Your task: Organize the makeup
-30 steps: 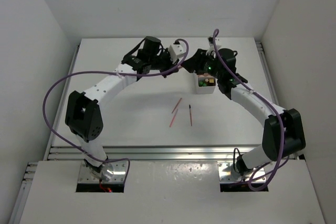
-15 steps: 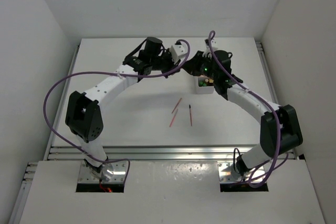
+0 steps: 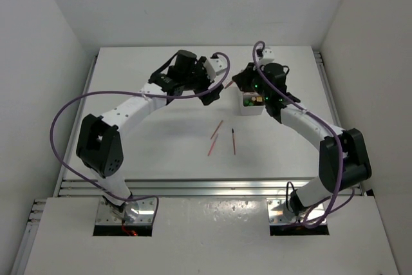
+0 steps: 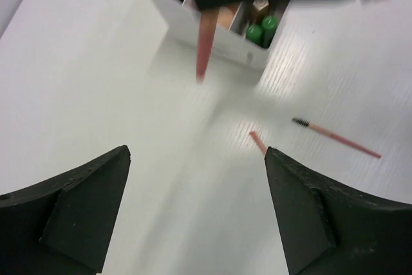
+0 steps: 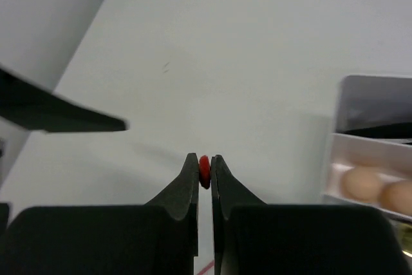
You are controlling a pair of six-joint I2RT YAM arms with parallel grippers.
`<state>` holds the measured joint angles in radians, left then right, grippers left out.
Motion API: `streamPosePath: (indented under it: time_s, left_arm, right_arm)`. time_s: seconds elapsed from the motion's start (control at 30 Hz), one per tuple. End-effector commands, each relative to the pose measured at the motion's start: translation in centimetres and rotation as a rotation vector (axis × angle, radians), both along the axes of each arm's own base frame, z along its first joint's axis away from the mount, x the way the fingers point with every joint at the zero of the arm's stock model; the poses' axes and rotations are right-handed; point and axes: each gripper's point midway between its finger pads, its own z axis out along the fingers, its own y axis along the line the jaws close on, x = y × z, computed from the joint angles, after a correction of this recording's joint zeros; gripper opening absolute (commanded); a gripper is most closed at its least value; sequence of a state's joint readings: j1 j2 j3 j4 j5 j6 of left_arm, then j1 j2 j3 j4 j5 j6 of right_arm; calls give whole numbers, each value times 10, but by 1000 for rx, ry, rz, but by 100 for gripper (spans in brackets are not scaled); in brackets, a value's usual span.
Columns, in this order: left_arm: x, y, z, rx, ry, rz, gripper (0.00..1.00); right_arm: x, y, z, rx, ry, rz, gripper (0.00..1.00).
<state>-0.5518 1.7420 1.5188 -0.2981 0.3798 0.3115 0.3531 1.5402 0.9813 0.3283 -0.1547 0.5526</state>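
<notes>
The box's far section (image 5: 378, 104) still has plenty of room and is to the right of my right gripper in its wrist view, so I will move sideways over it and let go of the pencil.
My right gripper (image 5: 204, 160) is shut on the end of a thin red pencil (image 5: 204, 169), held above the table beside the white box (image 3: 244, 110). In the left wrist view the pencil (image 4: 205, 46) hangs down from the dark right gripper in front of the box (image 4: 193, 30). My left gripper (image 4: 196, 152) is open, its fingers (image 4: 71, 204) wide apart with nothing between them. Green bottles (image 4: 261, 29) and two beige sponges (image 5: 360, 181) lie in the box. Two pink pencils (image 3: 217, 129) (image 3: 213, 144) and a thin brush (image 3: 233, 141) lie on the table.
Both grippers (image 3: 219, 87) (image 3: 239, 83) meet at the back middle of the table, just left of the box. White walls close in the table on three sides. A metal rail (image 3: 206, 188) runs along the near edge.
The left gripper has opened and let go of the red pencil. The right gripper has closed on that pencil and moved slightly right, away from the left gripper.
</notes>
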Motion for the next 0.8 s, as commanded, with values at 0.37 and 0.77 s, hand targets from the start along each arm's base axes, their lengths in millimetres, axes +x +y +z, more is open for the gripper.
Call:
streamPosePath:
  time_s: [0.37, 0.77]
  left_arm:
    - [-33, 112, -43, 178, 10, 246, 92]
    - [-31, 139, -52, 147, 56, 307, 92]
  right_arm:
    - [94, -105, 18, -52, -242, -305, 0]
    - [94, -93, -29, -219, -166, -222, 8]
